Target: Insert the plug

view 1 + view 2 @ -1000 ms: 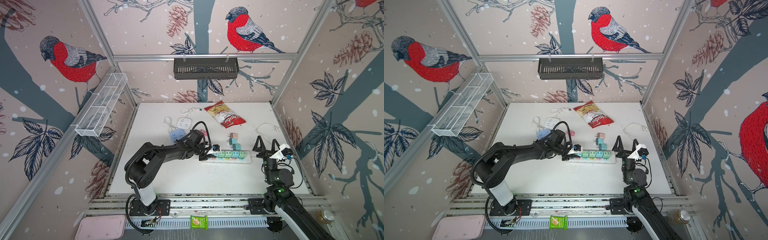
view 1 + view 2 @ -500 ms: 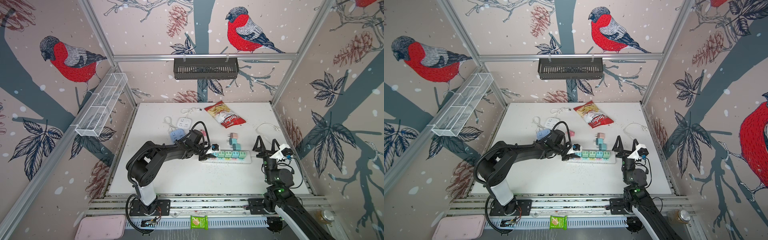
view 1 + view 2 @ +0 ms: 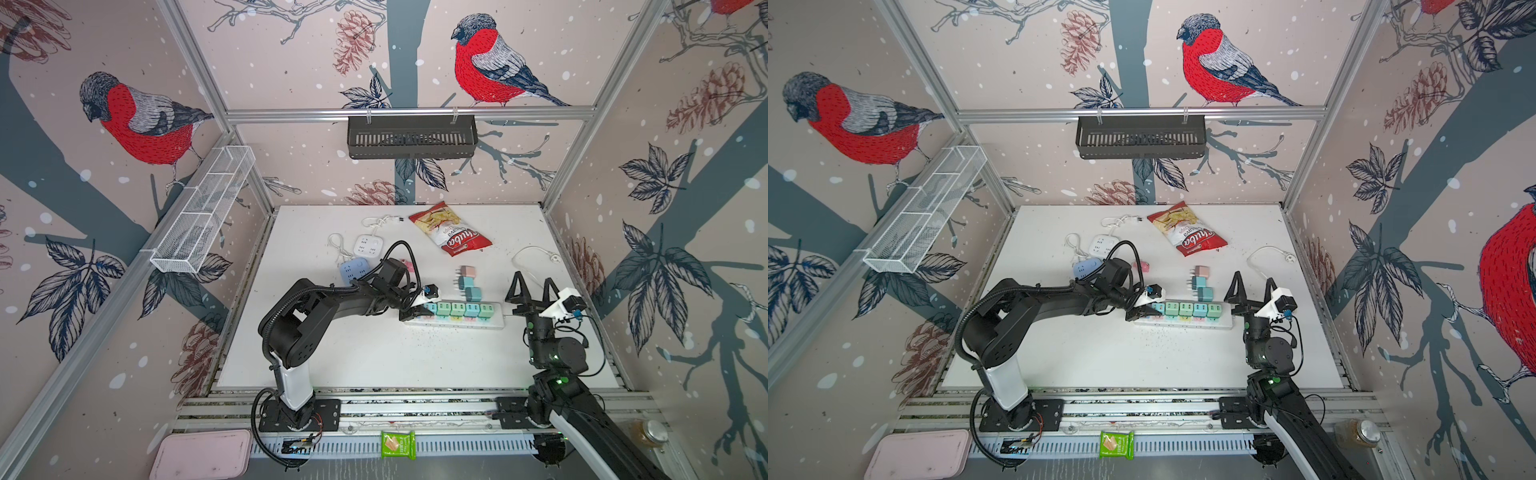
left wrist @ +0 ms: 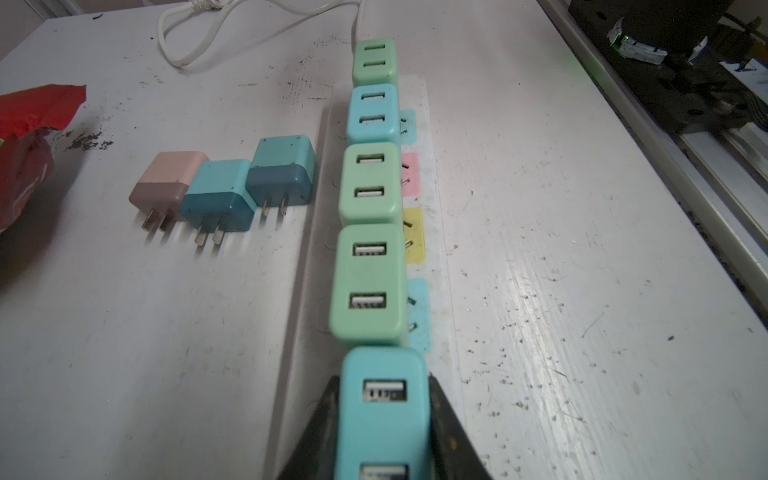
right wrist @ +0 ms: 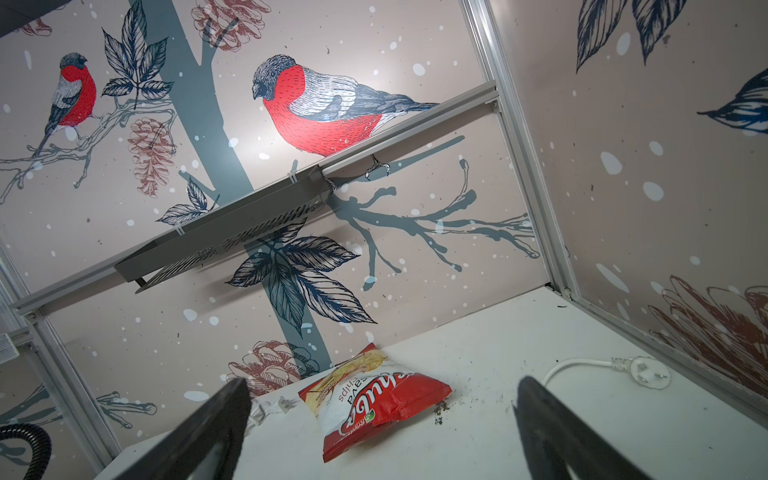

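Observation:
The left gripper draws the light blue plug and power strip (image 3: 457, 325) back onto the bare tabletop back of the gripper next. Then it releases the plug, upright in its row.
A white power strip (image 3: 457, 325) (image 3: 1183, 324) lies across the middle of the table, with several green and blue plugs (image 4: 368, 286) standing in a row in it. My left gripper (image 3: 419, 309) (image 3: 1144, 309) (image 4: 384, 380) is shut on a light blue plug (image 3: 428, 308) (image 4: 382, 415) at the strip's left end. That plug is upright and in line with the row, and its prongs are hidden. Three loose plugs (image 3: 467, 282) (image 4: 218, 195) lie just behind the strip. My right gripper (image 3: 533, 279) (image 3: 1254, 278) (image 5: 382, 382) hangs open and empty beyond the strip's right end.
A red chips bag (image 3: 451, 235) (image 5: 374, 407) lies at the back. The strip's white cord (image 3: 536, 255) loops near the right wall. Two small socket hubs (image 3: 365, 245) (image 3: 355, 268) sit behind my left arm. A black basket (image 3: 411, 137) hangs on the back wall and a wire shelf (image 3: 203, 212) on the left wall.

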Controlling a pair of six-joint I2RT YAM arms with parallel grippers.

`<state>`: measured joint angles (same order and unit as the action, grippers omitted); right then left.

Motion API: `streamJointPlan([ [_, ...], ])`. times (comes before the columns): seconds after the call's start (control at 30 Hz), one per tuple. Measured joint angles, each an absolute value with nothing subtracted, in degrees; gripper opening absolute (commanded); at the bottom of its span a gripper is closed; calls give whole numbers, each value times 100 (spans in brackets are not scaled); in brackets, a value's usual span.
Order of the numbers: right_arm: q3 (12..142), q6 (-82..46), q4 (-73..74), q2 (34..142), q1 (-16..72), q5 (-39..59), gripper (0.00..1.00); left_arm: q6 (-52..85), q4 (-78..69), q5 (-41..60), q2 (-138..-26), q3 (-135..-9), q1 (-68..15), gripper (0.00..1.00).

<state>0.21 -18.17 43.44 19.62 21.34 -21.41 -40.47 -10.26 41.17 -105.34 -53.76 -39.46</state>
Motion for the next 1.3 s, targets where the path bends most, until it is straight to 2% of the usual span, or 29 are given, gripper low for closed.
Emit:
streamJointPlan([
  [0.53, 21, -1817, 4344, 1962, 2132, -2123, 100, -3433, -1431, 3876, -10309, -5002, -4053, 0],
  [1.03, 21, -1817, 4344, 1962, 2130, -2121, 100, -2860, -1251, 3533, -9673, -4473, -4910, 0],
  [1.13, 21, -1817, 4344, 1962, 2130, -2121, 100, -2740, -1288, 3531, -9671, -4460, -4971, 20],
  [1.17, 21, -1817, 4344, 1962, 2130, -2121, 100, -2676, -1295, 3522, -9671, -4460, -4971, 38],
  [1.2, 21, -1817, 4344, 1964, 2130, -2121, 100, -2676, -1291, 3496, -9671, -4469, -4974, 87],
  [1.23, 21, -1817, 4344, 1970, 2130, -2123, 100, -2659, -1278, 3450, -9668, -4486, -4978, 98],
  [1.3, 21, -1817, 4348, 1994, 2130, -2126, 100, -2565, -1214, 3367, -9631, -4515, -4989, 98],
])
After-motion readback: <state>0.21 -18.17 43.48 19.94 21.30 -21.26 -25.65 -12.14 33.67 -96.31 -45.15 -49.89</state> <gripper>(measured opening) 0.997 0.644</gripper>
